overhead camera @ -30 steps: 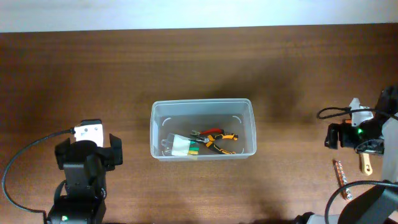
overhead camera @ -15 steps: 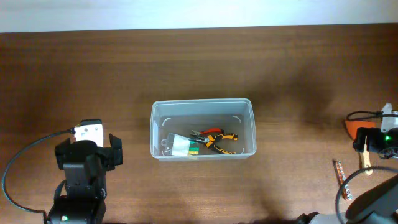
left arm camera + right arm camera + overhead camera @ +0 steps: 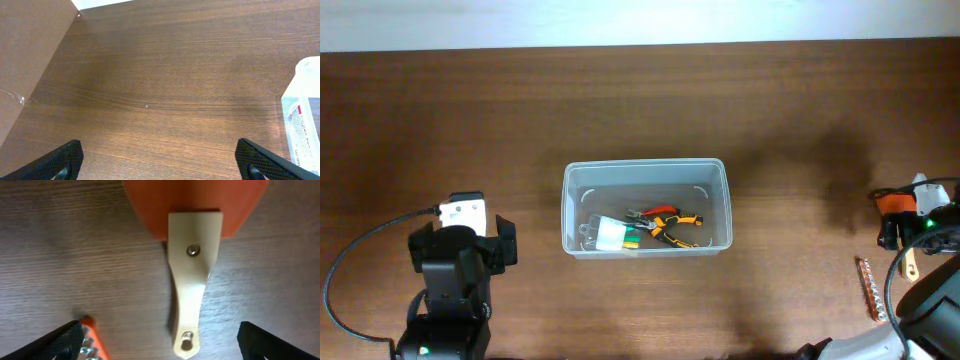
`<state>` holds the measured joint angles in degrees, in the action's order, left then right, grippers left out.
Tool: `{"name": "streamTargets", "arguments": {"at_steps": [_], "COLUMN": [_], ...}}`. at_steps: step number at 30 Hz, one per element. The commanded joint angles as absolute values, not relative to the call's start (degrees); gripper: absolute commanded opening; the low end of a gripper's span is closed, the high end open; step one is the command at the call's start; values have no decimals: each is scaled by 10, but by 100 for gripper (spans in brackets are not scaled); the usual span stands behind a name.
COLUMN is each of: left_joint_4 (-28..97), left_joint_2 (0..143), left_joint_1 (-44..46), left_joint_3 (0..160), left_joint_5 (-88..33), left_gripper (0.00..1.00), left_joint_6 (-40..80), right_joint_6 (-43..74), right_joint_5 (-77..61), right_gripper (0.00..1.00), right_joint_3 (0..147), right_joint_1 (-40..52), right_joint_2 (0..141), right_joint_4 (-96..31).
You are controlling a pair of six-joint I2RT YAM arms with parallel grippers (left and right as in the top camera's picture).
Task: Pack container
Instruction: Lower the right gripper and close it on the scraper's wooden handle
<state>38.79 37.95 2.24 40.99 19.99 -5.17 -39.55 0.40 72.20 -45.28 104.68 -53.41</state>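
The scraper handle lies off-center between the right gripper's open fingers, so the right gripper will next lower onto the scraper handle's narrow part and ease to the right in its wrist view.
The clear container stands mid-table and holds orange-and-black pliers and a white-and-green item. Its corner shows at the right of the left wrist view. My left gripper is open and empty over bare wood, left of the container. My right gripper is open at the far right, over a scraper with an orange blade and a pale wooden handle. The handle lies between its fingers, not gripped.
An orange strip of metal bits lies on the table just left of the scraper handle, and its end shows in the right wrist view. A brown box wall stands at the left of the left wrist view.
My right arm has moved right, toward the table's right edge, and now sits over the scraper. The left arm and the container have not moved.
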Motion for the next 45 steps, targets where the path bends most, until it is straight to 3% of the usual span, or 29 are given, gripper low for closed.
{"name": "streamTargets", "arguments": {"at_steps": [1,41,45], "left_joint_4": [387,387,387], "left_joint_2": [379,379,379], "left_joint_1": [25,25,25], "left_joint_3": [422,422,422], "left_joint_5": [204,204,204], "left_gripper": [99,99,99], "left_joint_6": [-61,-61,-61], "right_joint_6": [-422,-428,-426], "right_joint_5": [39,22,22], "right_gripper": [99,99,93], "right_joint_3": [730,729,729], "right_joint_1": [-451,-461,-471], "right_joint_2": [1063,1140,1140], "right_joint_4": [-524,-486,-486]}}
